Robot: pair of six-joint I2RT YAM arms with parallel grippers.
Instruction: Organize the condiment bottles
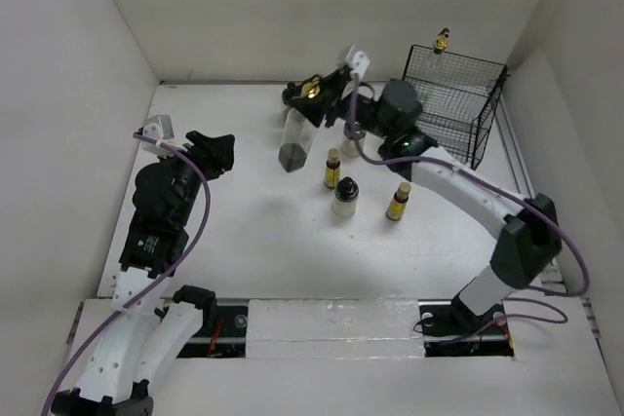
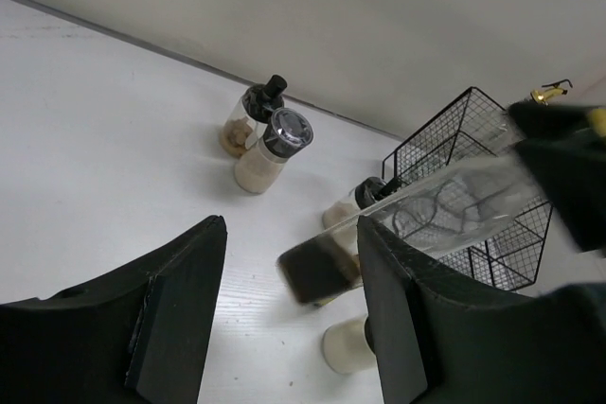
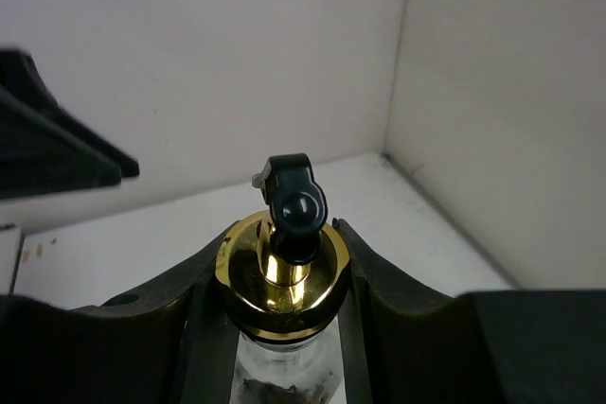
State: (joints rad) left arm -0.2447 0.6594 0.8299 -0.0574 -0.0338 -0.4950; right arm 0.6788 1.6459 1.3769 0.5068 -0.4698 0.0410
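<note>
Raising my right gripper, I will swing it over the wire rack's far part and lower to release, as the rack stands to its right in the top view.
My right gripper (image 1: 314, 93) is shut on the gold collar (image 3: 282, 281) of a tall clear glass bottle (image 1: 295, 138), which hangs tilted above the table with a dark base at its lower end (image 2: 317, 272). Its black flip cap (image 3: 295, 203) sticks up between the jaws. Two small yellow bottles (image 1: 331, 169) (image 1: 398, 201) and a squat black-capped jar (image 1: 344, 198) stand in the middle of the table. Two more black-capped jars (image 2: 272, 147) (image 2: 252, 118) stand near the back wall. My left gripper (image 1: 211, 150) (image 2: 292, 224) hovers open at the left, holding nothing.
The black wire rack (image 1: 468, 104) stands at the back right, with a gold-pourer bottle (image 1: 442, 42) at its far corner. Another jar (image 1: 353, 139) sits partly hidden under my right arm. White walls close in the back and both sides.
</note>
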